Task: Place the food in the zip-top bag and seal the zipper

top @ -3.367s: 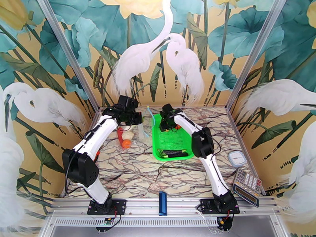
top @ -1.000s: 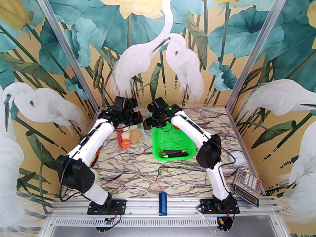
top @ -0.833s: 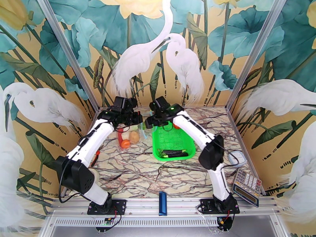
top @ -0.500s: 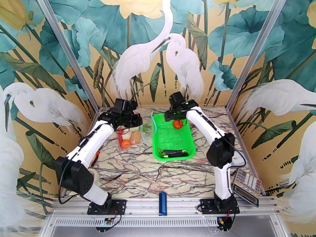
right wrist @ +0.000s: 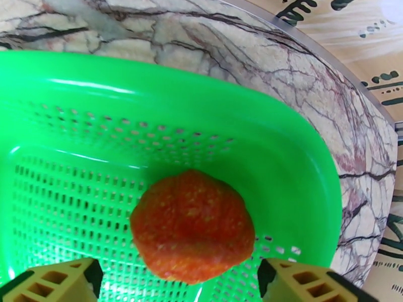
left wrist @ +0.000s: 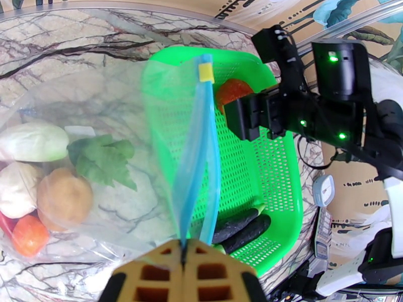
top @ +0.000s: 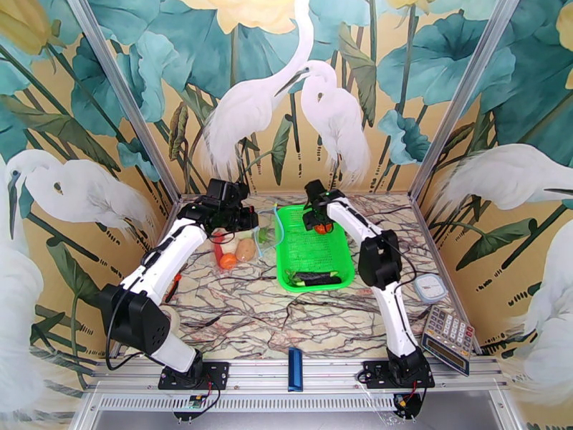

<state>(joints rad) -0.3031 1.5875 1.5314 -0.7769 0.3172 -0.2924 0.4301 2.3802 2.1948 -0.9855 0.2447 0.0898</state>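
Note:
The small red pumpkin in the green basket is next, so I should lower my right gripper over it and then close my fingers there.
The zip-top bag (top: 247, 241) lies left of the green basket (top: 336, 270), its mouth raised. My left gripper (left wrist: 184, 265) is shut on the light-blue zipper (left wrist: 199, 157). Through the clear plastic I see food: white radish (left wrist: 32, 142), garlic (left wrist: 15, 182), potato (left wrist: 63, 197), a tomato (left wrist: 30, 235) and a green piece (left wrist: 101, 157). A small red pumpkin (right wrist: 192, 225) rests at the basket's far end. My right gripper (right wrist: 177, 272) is open just above it, one finger on each side. Two dark eggplants (top: 315, 279) lie at the basket's near end.
A dark-blue bar (top: 295, 369) sits on the front rail between the arm bases. A calculator (top: 448, 338) and a small white box (top: 430, 287) lie at the right edge. Aluminium posts and painted walls close in the back and sides.
My right arm swung from the bag's mouth to the basket's far end, and its gripper now straddles the small red pumpkin there. The green piece now lies inside the bag. My left gripper kept holding the zipper.

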